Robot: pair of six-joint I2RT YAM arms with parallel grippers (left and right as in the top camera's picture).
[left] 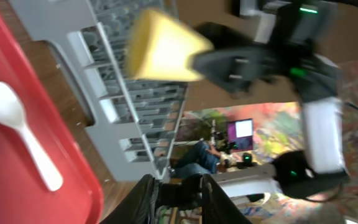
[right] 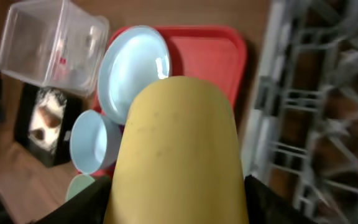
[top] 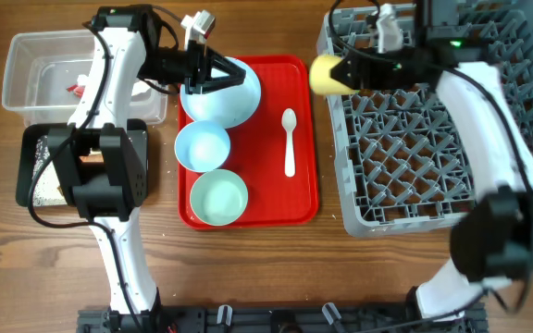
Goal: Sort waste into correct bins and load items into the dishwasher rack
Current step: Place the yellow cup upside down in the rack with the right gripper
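My right gripper moves back and down onto the rack's near corner by the tray [top: 370, 174] next to release the cup [top: 325, 74], as that corner lies back and below it.
My right gripper [top: 342, 72] [right: 179, 202] is shut on the small yellow cup [top: 325, 74] [right: 176, 155] and holds it on its side above the left edge of the grey dishwasher rack [top: 433, 139] [right: 316, 93]. The cup also shows in the left wrist view [left: 160, 53]. My left gripper [top: 234, 77] [left: 178, 186] points right above the pale blue plate [top: 234, 104] [right: 132, 68]; its fingers are part open and empty. The light blue bowl [top: 202, 146], the mint green bowl [top: 218, 197] and the white spoon [top: 290, 139] [left: 23, 137] lie on the red tray [top: 299, 199].
The clear tub [top: 26, 69] [right: 48, 37] at the back left holds white paper and red scraps [top: 77, 86]. The black tray [top: 35, 166] [right: 23, 99] in front of it holds rice-like grains and brown food, partly hidden by my left arm.
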